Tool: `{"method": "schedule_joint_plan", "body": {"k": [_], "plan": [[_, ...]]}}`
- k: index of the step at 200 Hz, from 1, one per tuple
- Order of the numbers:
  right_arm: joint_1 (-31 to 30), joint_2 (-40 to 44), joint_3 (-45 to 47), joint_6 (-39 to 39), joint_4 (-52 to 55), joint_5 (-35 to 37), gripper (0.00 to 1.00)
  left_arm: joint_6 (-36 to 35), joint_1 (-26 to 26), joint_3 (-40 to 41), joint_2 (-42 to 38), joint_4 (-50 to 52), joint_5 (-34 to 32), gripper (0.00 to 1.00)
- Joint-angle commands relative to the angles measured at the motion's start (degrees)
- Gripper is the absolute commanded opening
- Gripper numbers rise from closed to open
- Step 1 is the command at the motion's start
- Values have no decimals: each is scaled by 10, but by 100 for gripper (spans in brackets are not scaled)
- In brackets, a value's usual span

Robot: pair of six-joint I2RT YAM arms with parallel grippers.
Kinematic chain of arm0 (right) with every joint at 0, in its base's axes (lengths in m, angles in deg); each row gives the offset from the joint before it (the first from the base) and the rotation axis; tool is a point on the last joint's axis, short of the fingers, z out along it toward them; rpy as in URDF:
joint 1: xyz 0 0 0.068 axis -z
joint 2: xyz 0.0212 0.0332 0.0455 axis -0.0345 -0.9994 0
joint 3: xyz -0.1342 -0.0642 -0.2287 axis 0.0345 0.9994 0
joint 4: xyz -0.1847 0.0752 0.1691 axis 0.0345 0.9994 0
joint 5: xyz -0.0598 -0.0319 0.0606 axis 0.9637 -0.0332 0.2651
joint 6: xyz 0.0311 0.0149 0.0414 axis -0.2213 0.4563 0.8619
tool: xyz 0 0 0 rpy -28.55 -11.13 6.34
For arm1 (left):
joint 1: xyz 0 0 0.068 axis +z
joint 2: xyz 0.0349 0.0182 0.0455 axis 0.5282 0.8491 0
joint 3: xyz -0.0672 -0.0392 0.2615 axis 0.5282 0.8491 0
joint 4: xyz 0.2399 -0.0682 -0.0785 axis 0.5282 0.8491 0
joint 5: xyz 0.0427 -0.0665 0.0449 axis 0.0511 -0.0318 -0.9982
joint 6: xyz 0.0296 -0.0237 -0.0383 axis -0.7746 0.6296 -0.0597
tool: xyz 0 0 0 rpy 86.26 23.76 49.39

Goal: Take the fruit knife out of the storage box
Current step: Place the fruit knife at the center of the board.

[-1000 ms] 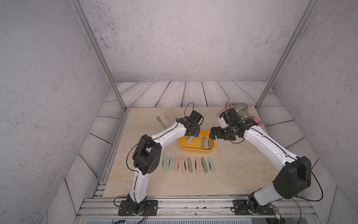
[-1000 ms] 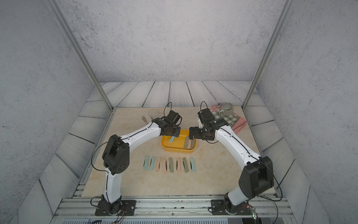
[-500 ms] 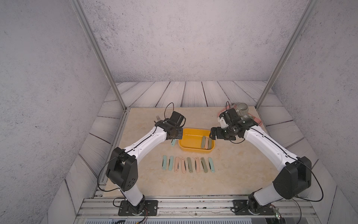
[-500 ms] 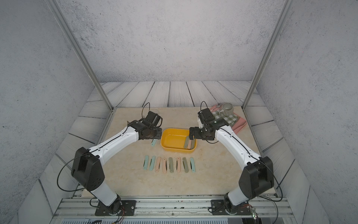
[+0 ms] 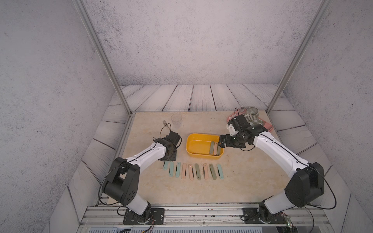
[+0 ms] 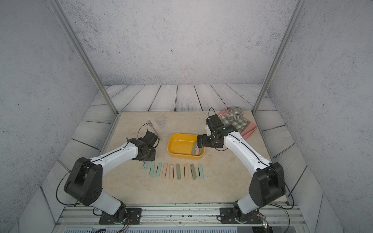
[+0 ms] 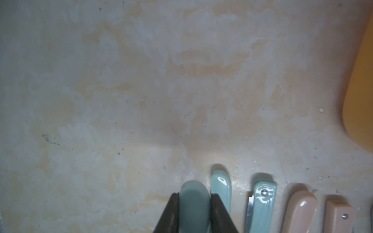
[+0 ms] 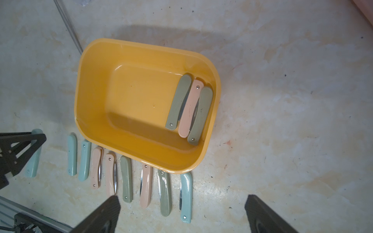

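The bare tabletop (image 5: 164, 170) beside the row's end knife lies below my left gripper, so I will lower the gripper toward the table next and release the pale teal folded knife.
The yellow storage box (image 5: 196, 144) (image 6: 180, 144) (image 8: 131, 96) stands mid-table. Three folded fruit knives (image 5: 214, 148) (image 8: 189, 109), two olive and one pink, lie side by side at its right end. My left gripper (image 7: 194, 203) (image 5: 169, 159) is shut on a pale teal folded knife (image 7: 193, 198) (image 8: 34, 163), pointing down at the left end of the row of knives in front of the box. I cannot tell whether that knife touches the table. My right gripper (image 8: 182, 198) (image 5: 221, 142) hangs open above the box's right end, with nothing between its fingers.
Several folded knives (image 5: 193, 171) (image 6: 173, 171), teal, pink and olive, lie in a row in front of the box. A clear cup (image 5: 176, 120) and a fork (image 5: 166, 123) are at the back left. A ribbed mug (image 5: 252, 113) stands on a checked cloth over a pink cloth (image 5: 267, 126) at the back right.
My left arm has carried the teal knife out of the box, leftward and then down to the left end of the row. The right arm has moved slightly toward the front.
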Motion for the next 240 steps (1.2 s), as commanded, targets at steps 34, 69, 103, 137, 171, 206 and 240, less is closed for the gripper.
{"method": "schedule_joint_plan", "body": {"k": [34,69,103,137,171,206,240], "plan": [[-3,-9,-3,-8,7,-5,99,6,18,29,27,-31,3,0],[-3,-11,-4,-9,8,-3,99,9,22,48,35,-36,2,0],[-4,-14,-4,-7,7,-5,99,11,24,52,47,-40,6,0],[-3,-15,-5,-6,6,-4,99,12,25,48,60,-41,6,3],[-4,-16,-3,-5,5,-4,99,10,25,42,71,-40,11,10],[-4,-17,-5,-4,4,-4,99,9,25,40,73,-35,13,19],[-5,-22,-10,-4,4,-5,99,12,25,38,72,-30,12,33]]}}
